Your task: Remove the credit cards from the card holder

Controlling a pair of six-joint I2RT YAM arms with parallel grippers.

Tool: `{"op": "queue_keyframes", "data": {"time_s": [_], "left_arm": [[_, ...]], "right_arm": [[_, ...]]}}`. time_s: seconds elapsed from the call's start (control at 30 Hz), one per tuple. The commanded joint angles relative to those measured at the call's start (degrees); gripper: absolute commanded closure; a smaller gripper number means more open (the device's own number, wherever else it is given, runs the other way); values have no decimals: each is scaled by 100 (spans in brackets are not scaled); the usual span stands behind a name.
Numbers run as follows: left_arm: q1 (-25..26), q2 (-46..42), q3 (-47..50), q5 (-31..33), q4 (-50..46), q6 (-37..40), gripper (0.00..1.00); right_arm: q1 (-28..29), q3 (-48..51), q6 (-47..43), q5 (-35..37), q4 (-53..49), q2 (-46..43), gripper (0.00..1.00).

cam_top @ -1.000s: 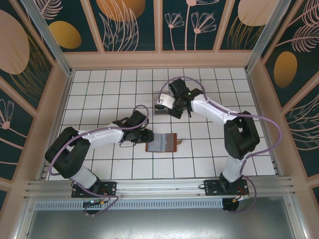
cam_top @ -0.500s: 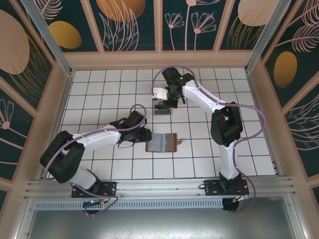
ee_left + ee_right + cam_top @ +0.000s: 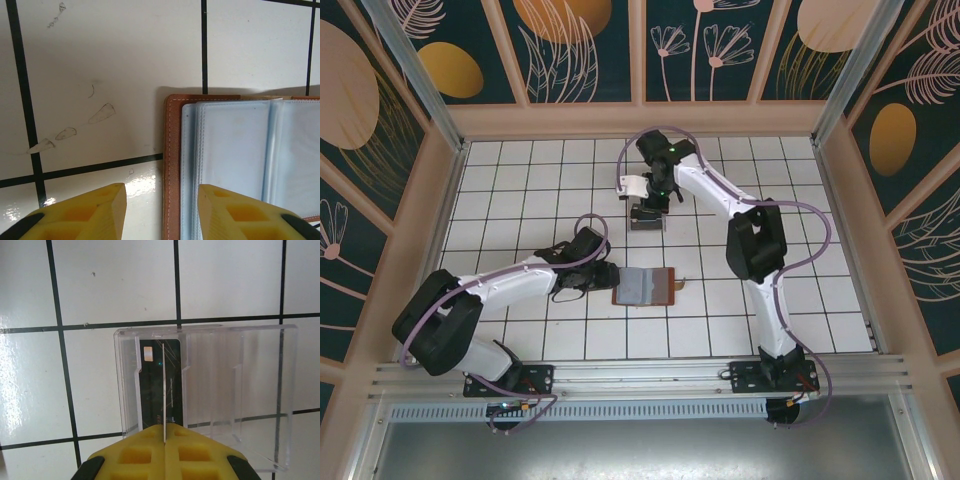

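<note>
My right gripper moves down toward the box's slot next and releases the dark card (image 3: 164,390) there, since that slot lies directly below it.
The brown card holder (image 3: 645,285) lies open on the tiles, its grey-blue clear sleeves (image 3: 235,150) facing up. My left gripper (image 3: 603,275) sits at its left edge, open. One yellow finger (image 3: 100,212) is over bare tile, the other over the sleeves, and the leather border (image 3: 172,150) runs between them. My right gripper (image 3: 164,432) is shut on a thin dark credit card (image 3: 164,390), its pale edge seen edge-on. It hangs over a clear plastic box (image 3: 240,390). A dark credit card (image 3: 152,390) lies in the box's left slot.
The clear box (image 3: 645,220) stands about one tile behind the card holder. Wooden walls and metal posts ring the white tiled floor (image 3: 520,180). The snap tab (image 3: 677,283) sticks out at the holder's right side.
The right arm has stretched farther back and left, carrying the credit card from beside the box to over it. The left gripper has stayed at the holder's left edge.
</note>
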State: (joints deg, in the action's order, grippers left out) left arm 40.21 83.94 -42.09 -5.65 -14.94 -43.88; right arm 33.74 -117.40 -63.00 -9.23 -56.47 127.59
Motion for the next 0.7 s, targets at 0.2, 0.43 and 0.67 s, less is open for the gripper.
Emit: {"op": "queue_keyframes", "data": {"time_s": [0.2, 0.43, 0.67], "left_arm": [[36, -167, 80, 148, -200, -117, 57], [39, -220, 65, 247, -211, -157, 57], [32, -175, 56, 257, -202, -156, 57]], "right_arm": [[52, -217, -137, -33, -179, 322, 100], [115, -292, -114, -35, -182, 455, 87], [107, -118, -58, 483, 514, 274, 74]]}}
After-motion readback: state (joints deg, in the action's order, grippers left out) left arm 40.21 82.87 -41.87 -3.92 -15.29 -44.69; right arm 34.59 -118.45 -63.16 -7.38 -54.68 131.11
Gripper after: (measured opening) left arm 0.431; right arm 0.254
